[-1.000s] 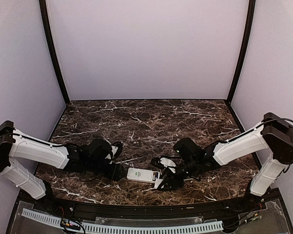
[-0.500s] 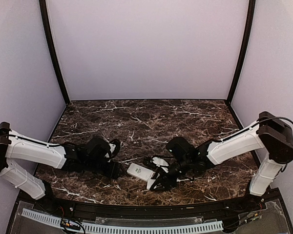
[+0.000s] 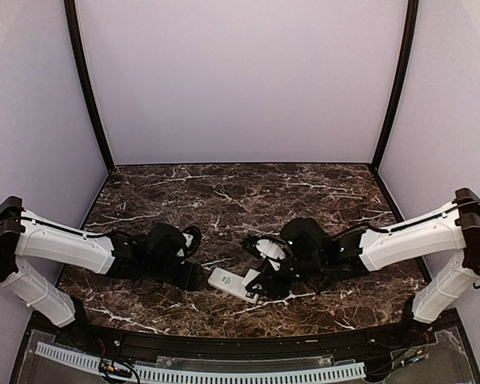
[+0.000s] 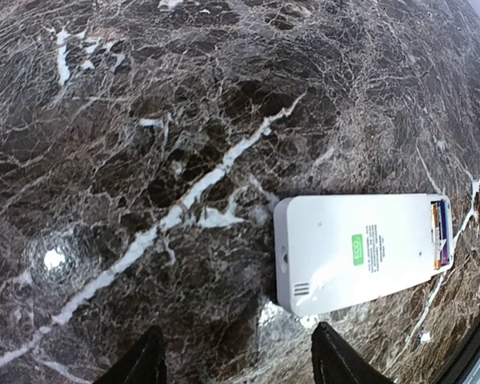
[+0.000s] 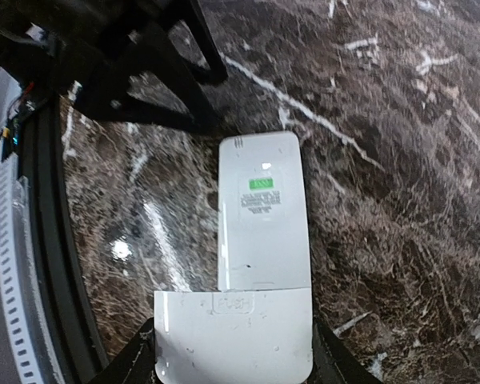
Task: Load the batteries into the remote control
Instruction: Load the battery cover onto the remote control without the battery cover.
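I need to lower the white battery cover in my right gripper onto the remote's open end [image 3: 250,294] next and let go of it there, since the batteries already sit uncovered in that opening.
The remote control [image 3: 229,282] [image 4: 360,252] [image 5: 260,212] lies back-up on the marble table, its green label showing. In the left wrist view a sliver of the batteries [image 4: 440,234] shows in the opening at its far end. My right gripper [image 5: 234,356] [image 3: 260,282] is shut on a white battery cover [image 5: 234,336] marked PUSH. The cover overlaps the remote's near end and hides the batteries there. My left gripper [image 4: 240,368] [image 3: 195,278] stands open just short of the remote's other end, nothing between its fingers.
The black rail [image 5: 52,240] along the table's front edge runs close beside the remote. The left arm's dark wrist [image 5: 144,64] looms just beyond the remote in the right wrist view. Pale walls enclose the marble top [image 3: 240,200] on three sides.
My right gripper has swung round with the cover and now lines it up over the remote's right end. The remote shifted slightly. The left arm barely moved.
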`<state>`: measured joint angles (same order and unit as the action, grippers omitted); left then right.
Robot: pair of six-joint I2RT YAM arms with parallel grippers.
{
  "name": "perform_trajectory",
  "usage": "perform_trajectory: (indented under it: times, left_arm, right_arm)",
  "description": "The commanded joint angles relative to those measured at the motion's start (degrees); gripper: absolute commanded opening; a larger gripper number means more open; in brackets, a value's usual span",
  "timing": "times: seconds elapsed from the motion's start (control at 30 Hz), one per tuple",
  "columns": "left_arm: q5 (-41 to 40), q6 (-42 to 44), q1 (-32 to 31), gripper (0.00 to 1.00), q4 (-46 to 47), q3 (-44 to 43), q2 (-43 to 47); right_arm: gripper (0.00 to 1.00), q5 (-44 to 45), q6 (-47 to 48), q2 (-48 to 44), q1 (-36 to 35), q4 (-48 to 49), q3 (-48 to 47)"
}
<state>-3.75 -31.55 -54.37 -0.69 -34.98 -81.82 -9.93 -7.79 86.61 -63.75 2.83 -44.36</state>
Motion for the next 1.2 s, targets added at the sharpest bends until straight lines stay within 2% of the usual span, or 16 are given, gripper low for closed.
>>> perform_trajectory:
  times: [0.0,0.2,0.73,1.17]
  left_arm:
    - [-0.51,1.54,0.05,0.62,-0.42,-3.02,-2.42]
    - [-0.73,2.78,0.11,0.62,-0.36,-3.86,-4.08]
    - [-1.30,4.12,0.45,0.63,0.22,-3.64,-6.12]
    - [-0.84,4.25,0.60,0.63,0.18,-3.54,-5.83]
  right_arm:
    - [0.42,5.52,-0.92,5.72,-1.53,-2.02,-0.68]
    - [0.42,7.38,-3.23,5.06,-2.18,3.08,3.10]
    - [0.46,5.55,2.85,6.64,-2.69,3.24,3.79]
    - [0.48,6.61,2.78,7.52,-2.76,2.18,3.02]
